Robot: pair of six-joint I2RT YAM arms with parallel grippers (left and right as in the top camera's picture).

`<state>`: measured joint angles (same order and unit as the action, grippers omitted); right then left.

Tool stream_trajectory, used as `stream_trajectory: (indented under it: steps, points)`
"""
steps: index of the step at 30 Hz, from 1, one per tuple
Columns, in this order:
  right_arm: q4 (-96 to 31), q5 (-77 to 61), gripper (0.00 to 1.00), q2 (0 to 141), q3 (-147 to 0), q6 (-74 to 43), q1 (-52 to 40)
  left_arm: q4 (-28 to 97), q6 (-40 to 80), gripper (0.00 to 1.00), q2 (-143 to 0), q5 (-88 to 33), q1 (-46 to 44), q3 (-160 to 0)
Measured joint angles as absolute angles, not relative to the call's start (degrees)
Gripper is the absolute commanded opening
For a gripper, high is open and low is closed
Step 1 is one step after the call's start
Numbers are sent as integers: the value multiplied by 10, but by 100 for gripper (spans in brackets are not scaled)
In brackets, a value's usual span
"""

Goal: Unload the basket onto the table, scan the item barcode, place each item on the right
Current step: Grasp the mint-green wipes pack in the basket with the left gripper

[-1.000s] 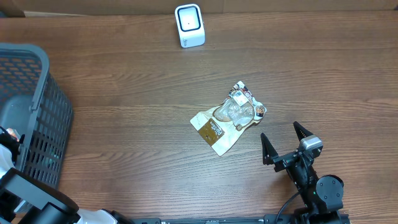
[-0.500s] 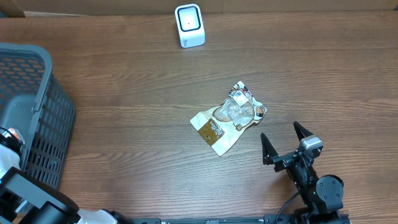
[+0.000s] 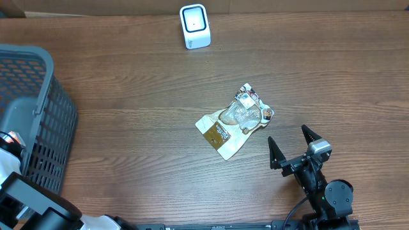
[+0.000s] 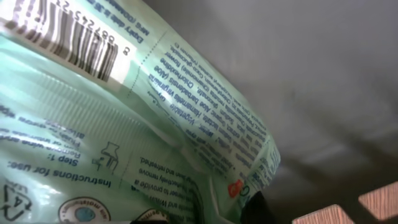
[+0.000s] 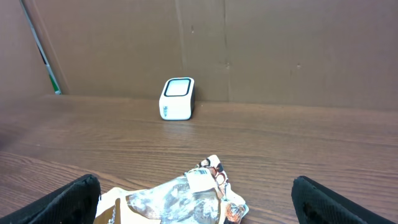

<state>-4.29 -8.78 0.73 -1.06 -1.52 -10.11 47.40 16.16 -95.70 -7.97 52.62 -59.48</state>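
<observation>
The basket's sides are around the green packet (image 4: 124,124), so my left gripper will next go up over the basket's side, move across to the bare tabletop beside the snack packet, go down and let go.
A pale green packet (image 4: 124,124) with a barcode (image 4: 68,40) and printed text fills the left wrist view, pressed up against my left gripper's dark fingertip (image 4: 254,208). The left gripper is shut on this packet down inside the grey basket (image 3: 38,96); from overhead only a bit of that arm (image 3: 7,142) shows at the left edge. The white scanner (image 3: 194,25) stands at the table's far edge. My right gripper (image 3: 291,148) rests open near the front edge, just short of a crumpled clear and tan snack packet (image 3: 235,121).
The basket's grey wall (image 4: 311,74) closes in behind the green packet, with slots (image 4: 379,199) low on the right. In the right wrist view the scanner (image 5: 177,98) stands before a brown cardboard backdrop (image 5: 280,43), beyond the snack packet (image 5: 180,199).
In the overhead view the basket has shifted slightly to the right and the visible bit of the left arm has moved a little. The right arm and the snack packet have not moved.
</observation>
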Motion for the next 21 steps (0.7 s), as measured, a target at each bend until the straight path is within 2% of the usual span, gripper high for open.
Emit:
stream_trajectory:
  steps: [4,12,15,21]
  points:
    - [-43,-88,100,7,-11,-15,-101,568,161,4,-957,-100,526,-653]
    - [-43,-88,100,7,-11,-15,-101,730,161,5,-928,-121,526,-921]
    - [-43,-88,100,7,-11,-15,-101,756,163,4,-901,-131,526,-1015]
    - [-43,-88,100,7,-11,-15,-101,750,166,4,-839,-241,497,-1113]
